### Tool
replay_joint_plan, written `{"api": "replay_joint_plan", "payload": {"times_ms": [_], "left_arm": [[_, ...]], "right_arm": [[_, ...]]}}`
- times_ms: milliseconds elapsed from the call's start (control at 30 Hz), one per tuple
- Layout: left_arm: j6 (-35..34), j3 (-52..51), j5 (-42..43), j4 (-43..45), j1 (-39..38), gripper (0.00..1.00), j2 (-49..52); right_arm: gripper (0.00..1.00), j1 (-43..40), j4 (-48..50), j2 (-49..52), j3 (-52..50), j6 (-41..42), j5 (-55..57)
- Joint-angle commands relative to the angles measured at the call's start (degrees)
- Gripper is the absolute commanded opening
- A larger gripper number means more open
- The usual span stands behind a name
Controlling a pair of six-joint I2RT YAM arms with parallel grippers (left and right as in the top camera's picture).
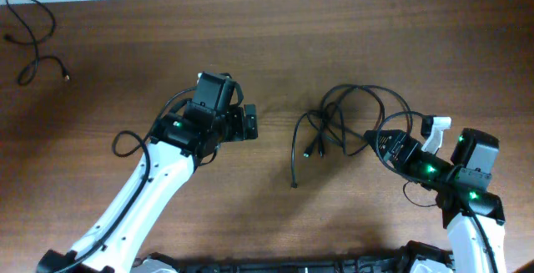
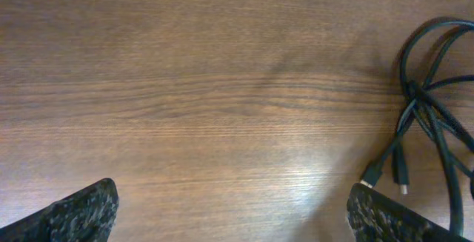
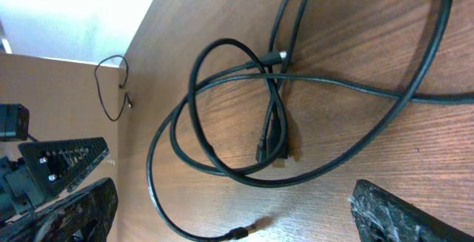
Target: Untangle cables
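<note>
My right gripper goes to the left in the overhead view onto the tangle loop's near bend next. It lies on that side, over the other cables.
A tangle of thin black cables lies on the wooden table right of centre, with loops fanning out and one loose end trailing down-left. My left gripper hovers open to the left of it, apart from it. In the left wrist view the cables sit at the right edge, beyond the gripper, which spans bare wood. My right gripper is open at the tangle's right side. In its wrist view the cables lie just ahead of the gripper, and one plug end rests between the spread fingers, untouched.
A separate thin black cable lies by itself at the table's far left corner, also seen small in the right wrist view as a cable near the table edge. The left arm shows at that view's left.
</note>
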Motion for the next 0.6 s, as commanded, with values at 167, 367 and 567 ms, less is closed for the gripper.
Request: {"api": "replay_joint_plan", "payload": {"times_ms": [167,367,567], "left_arm": [[-0.5,-0.3,2.3,2.8,-0.1,0.99,0.8],[-0.6,-0.3,2.7,3.5,-0.1,0.99,2.1],[-5.9,-0.3,3.3,4.4,-0.1,0.99,2.7]], "right_arm": [[0.99,-0.2,1.3,6.8,0.2,-1.1,-0.7],[0.99,-0.2,1.7,9.6,0.2,-6.3,0.6],[0.99,-0.2,3.3,10.4,0.2,-6.2,0.7]]}}
